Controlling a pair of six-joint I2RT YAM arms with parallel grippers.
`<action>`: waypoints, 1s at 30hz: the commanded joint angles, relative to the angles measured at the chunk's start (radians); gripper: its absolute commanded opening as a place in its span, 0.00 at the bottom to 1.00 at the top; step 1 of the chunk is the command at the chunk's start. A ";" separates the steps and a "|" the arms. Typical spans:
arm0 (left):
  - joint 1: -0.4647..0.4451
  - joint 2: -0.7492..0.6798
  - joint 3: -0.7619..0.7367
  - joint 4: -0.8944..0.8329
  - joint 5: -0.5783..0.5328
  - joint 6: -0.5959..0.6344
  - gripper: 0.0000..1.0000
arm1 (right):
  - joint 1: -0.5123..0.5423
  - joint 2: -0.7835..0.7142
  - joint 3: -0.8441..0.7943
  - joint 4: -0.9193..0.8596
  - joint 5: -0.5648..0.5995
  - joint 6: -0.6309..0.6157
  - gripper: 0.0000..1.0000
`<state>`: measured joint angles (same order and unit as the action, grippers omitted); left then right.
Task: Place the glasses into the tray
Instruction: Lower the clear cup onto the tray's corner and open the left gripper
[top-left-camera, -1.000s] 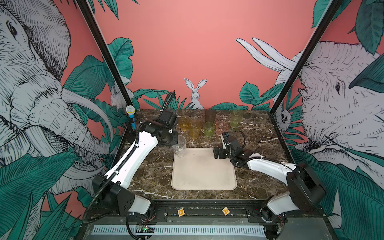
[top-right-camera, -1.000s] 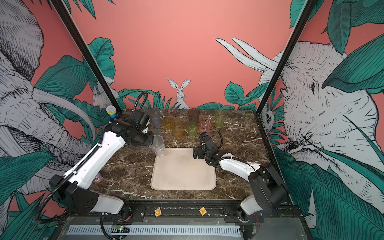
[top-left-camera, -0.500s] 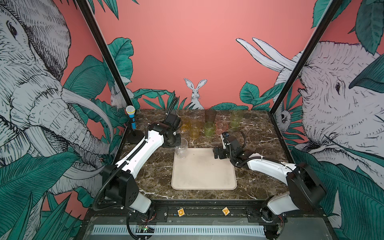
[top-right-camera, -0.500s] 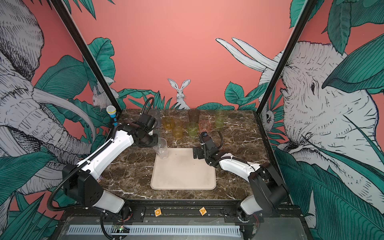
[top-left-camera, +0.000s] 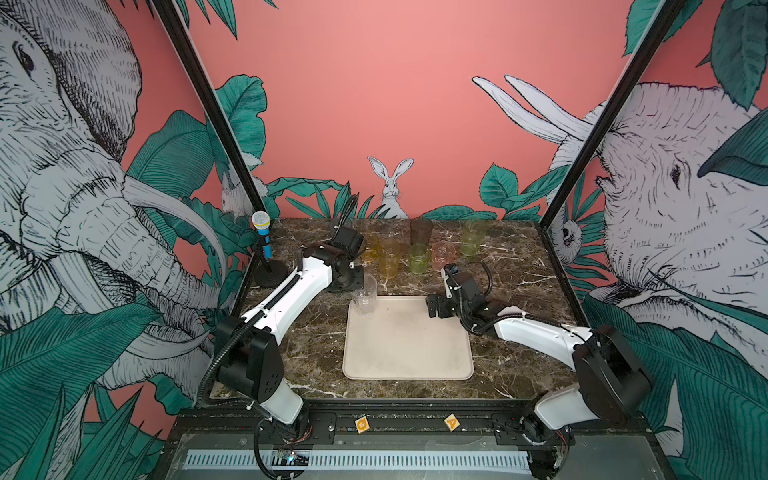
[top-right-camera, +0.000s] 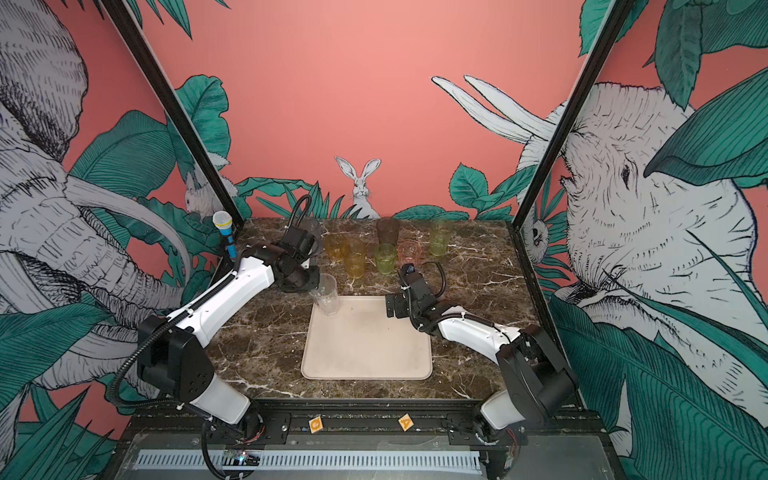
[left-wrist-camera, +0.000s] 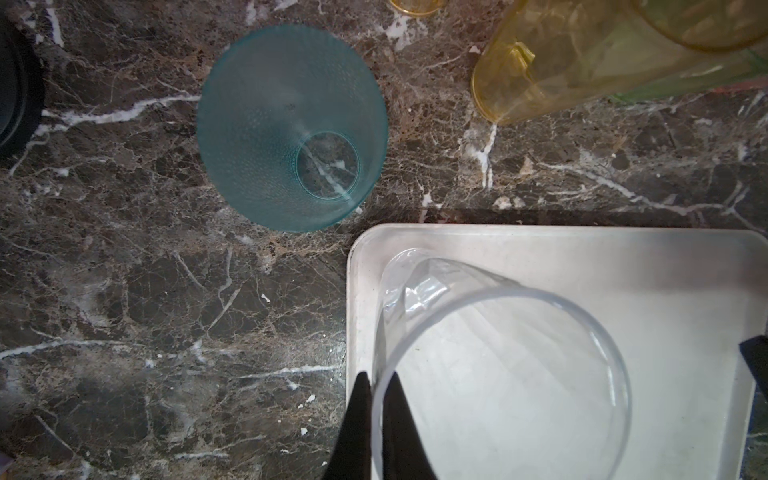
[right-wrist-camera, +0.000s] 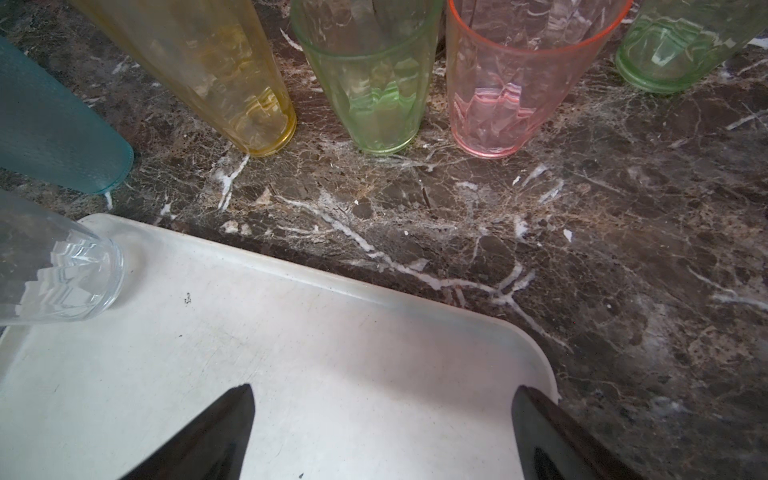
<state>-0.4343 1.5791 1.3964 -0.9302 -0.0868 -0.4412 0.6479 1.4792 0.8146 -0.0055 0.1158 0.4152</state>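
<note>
The left gripper holds the hanging clear glass and next needs to lower its base onto the tray's far corner below, by the teal glass, and let go of the clear glass's rim.
My left gripper (left-wrist-camera: 379, 399) is shut on the rim of a clear glass (left-wrist-camera: 498, 365), one finger inside the rim and one outside. This clear glass (top-left-camera: 365, 297) hangs tilted with its base over the far left corner of the cream tray (top-left-camera: 407, 349). My right gripper (right-wrist-camera: 382, 411) stands open and empty over the tray's (right-wrist-camera: 291, 374) far right corner. Behind the tray stand a yellow glass (top-left-camera: 390, 257), a short green one (top-left-camera: 419, 258), a pink one (top-left-camera: 443, 255), a smoky grey one (top-left-camera: 421, 231) and a tall green one (top-left-camera: 471, 237). A teal glass (left-wrist-camera: 291, 124) stands upright next to the tray's far left corner.
A blue-and-yellow toy microphone (top-left-camera: 262, 237) on a black stand sits at the table's far left edge. A short amber glass (top-left-camera: 370, 247) stands close behind my left wrist. Black frame posts rise at both far corners.
My left arm has carried the clear glass a little to the right and forward, onto the tray's corner. The right arm has not moved.
</note>
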 joint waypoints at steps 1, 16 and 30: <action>0.013 -0.002 -0.016 0.015 0.004 -0.013 0.00 | 0.001 0.004 0.039 0.010 0.004 -0.001 0.99; 0.025 0.029 -0.025 0.031 0.002 -0.011 0.00 | 0.001 0.007 0.038 0.009 0.002 -0.002 0.99; 0.032 0.065 -0.004 0.032 0.006 -0.012 0.00 | 0.001 0.004 0.040 0.005 0.004 -0.004 0.99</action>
<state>-0.4076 1.6234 1.3869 -0.8879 -0.0856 -0.4442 0.6479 1.4792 0.8307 -0.0124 0.1158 0.4149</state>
